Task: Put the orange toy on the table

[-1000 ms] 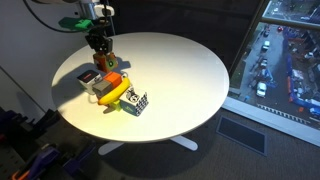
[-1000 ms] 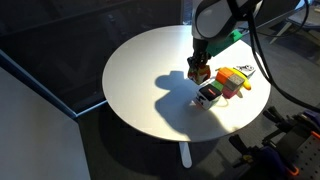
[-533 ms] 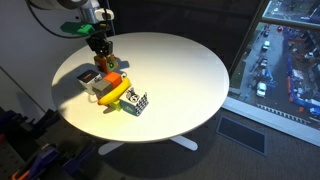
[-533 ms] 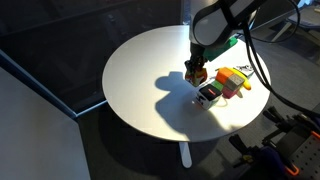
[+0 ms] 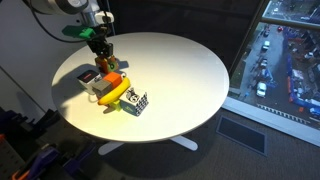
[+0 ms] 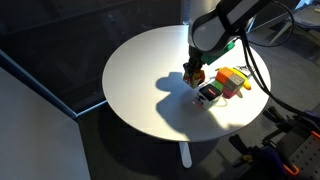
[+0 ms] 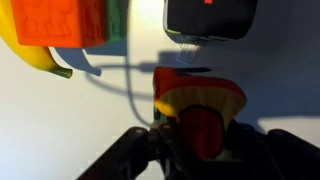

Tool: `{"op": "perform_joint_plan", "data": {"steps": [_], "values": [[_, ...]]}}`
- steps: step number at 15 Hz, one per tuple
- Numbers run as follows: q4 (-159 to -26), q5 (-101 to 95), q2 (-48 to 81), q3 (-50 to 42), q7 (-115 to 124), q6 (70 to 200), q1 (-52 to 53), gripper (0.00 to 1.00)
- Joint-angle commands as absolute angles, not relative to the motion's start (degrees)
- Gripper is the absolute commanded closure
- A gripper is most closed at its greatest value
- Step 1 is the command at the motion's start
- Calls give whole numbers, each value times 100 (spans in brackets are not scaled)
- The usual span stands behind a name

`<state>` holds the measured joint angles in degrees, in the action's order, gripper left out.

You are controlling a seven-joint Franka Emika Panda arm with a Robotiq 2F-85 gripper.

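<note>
My gripper moves the orange toy slightly down onto the white table (image 5: 105, 69) beside the black block next, because the tabletop is bare at that spot.
My gripper (image 5: 103, 55) is shut on the orange toy (image 5: 104, 66), a small orange block with a yellowish face. It holds the toy just at the surface of the round white table (image 5: 190, 70); I cannot tell whether the toy touches it. In the other exterior view, the gripper (image 6: 196, 63) and toy (image 6: 197, 74) are next to the toy pile. In the wrist view the toy (image 7: 200, 98) sits between my dark fingers (image 7: 200, 140).
A toy pile lies beside the gripper: a yellow banana (image 5: 112, 95), a larger orange block (image 5: 114, 80), a black-and-white patterned cube (image 5: 137, 103) and a white block (image 5: 96, 88). In the wrist view the banana (image 7: 40, 58) and orange block (image 7: 65, 22) are at upper left.
The arm above the gripper has shifted slightly. The gripper stays shut on the orange toy at nearly the same spot.
</note>
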<state>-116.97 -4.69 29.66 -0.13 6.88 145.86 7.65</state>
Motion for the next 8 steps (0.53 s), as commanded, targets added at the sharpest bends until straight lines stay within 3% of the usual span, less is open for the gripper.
{"op": "perform_joint_plan", "data": {"steps": [1, 8], "values": [[-11717, -518, 3023, -61, 850, 14756, 810, 81], [-11764, -478, 3189, -81, 1013, 14848, 838, 81]]}}
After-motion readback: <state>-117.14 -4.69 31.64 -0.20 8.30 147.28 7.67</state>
